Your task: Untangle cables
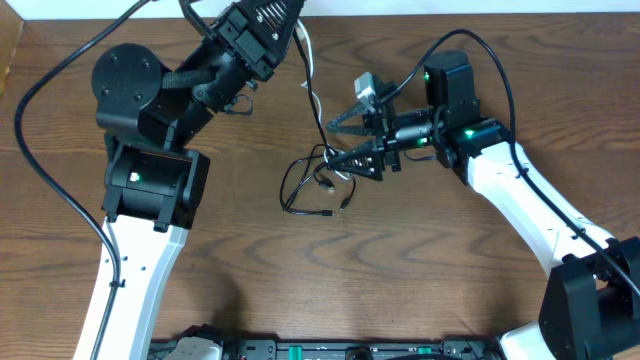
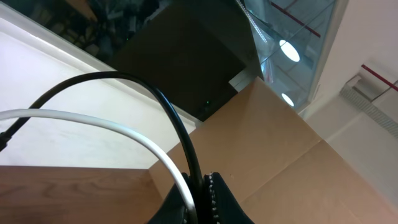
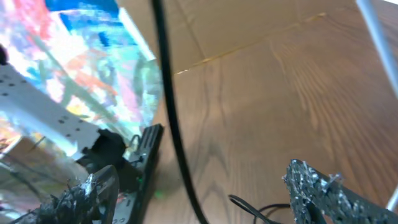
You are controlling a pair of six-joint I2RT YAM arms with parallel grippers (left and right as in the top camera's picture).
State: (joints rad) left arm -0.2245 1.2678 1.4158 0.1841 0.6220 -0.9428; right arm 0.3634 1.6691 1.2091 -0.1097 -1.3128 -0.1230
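Note:
My right gripper eases left in the overhead view, further onto the black cable, and closes next, since the black cable (image 1: 318, 115) runs between my open fingers.
The cables (image 1: 315, 180) lie in a small tangle of thin black loops with plug ends at the table's middle. A white cable (image 1: 306, 52) and a black cable (image 1: 318, 115) rise from the tangle to my left gripper (image 1: 292, 25), which is lifted near the table's far edge. In the left wrist view the left gripper (image 2: 200, 202) is shut on the white cable (image 2: 124, 129) and the black cable (image 2: 163, 102). My right gripper (image 1: 335, 140) is open just above the tangle. In the right wrist view the black cable (image 3: 171, 124) runs between the open fingers (image 3: 202, 196), touching neither.
Thick black arm wires (image 1: 50, 150) loop over the table's left side, and another (image 1: 490, 50) arches over the right arm. The arm bases stand at the near left and near right. A cardboard box (image 2: 292, 162) stands at the table's left end.

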